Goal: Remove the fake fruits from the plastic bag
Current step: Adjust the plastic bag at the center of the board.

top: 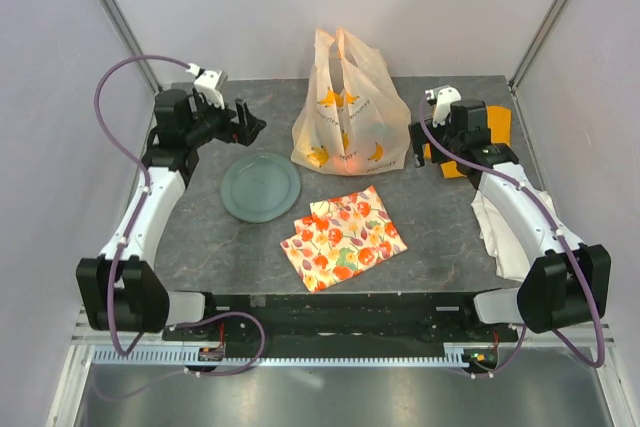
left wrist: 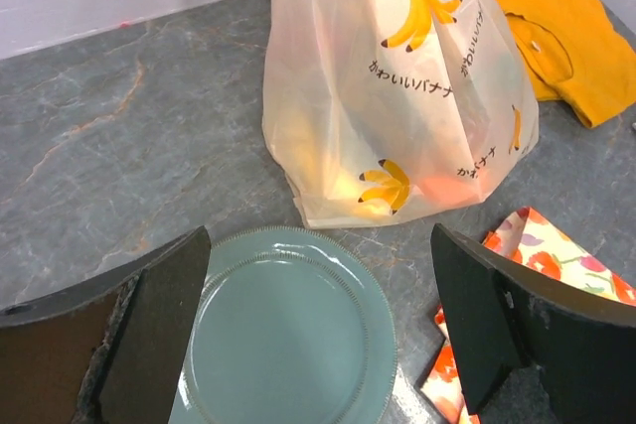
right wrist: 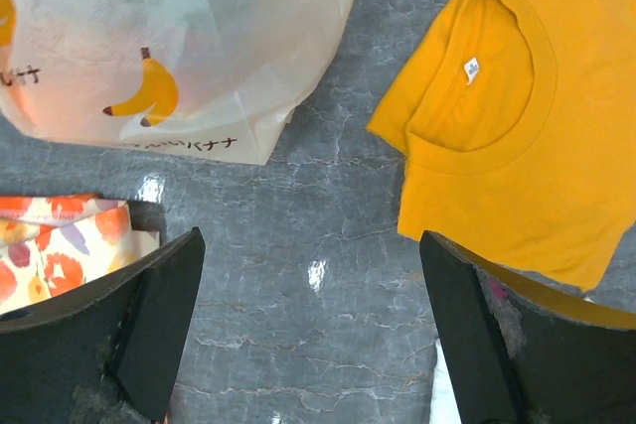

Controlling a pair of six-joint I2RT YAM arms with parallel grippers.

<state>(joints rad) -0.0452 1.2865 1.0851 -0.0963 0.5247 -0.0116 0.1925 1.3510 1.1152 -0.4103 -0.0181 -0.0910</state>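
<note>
The left gripper moves outward next, over to the bag's plate-side handle [top: 321,59], which sticks up outward of it and to its right in the top view.
The cream plastic bag [top: 348,107] with banana prints stands upright at the back middle of the table, handles up. It also shows in the left wrist view [left wrist: 397,76] and the right wrist view [right wrist: 169,37]. The fake fruits show only as yellow and orange shapes through its wall [left wrist: 338,181]. My left gripper [top: 250,122] is open and empty, left of the bag, above the teal plate [left wrist: 283,335]. My right gripper [top: 420,142] is open and empty, right of the bag, above bare table.
A fruit-patterned cloth [top: 345,237] lies flat in front of the bag. A yellow-orange T-shirt [right wrist: 517,96] lies at the back right. A folded white cloth [top: 497,222] lies under my right arm. The teal plate [top: 260,187] sits left of middle.
</note>
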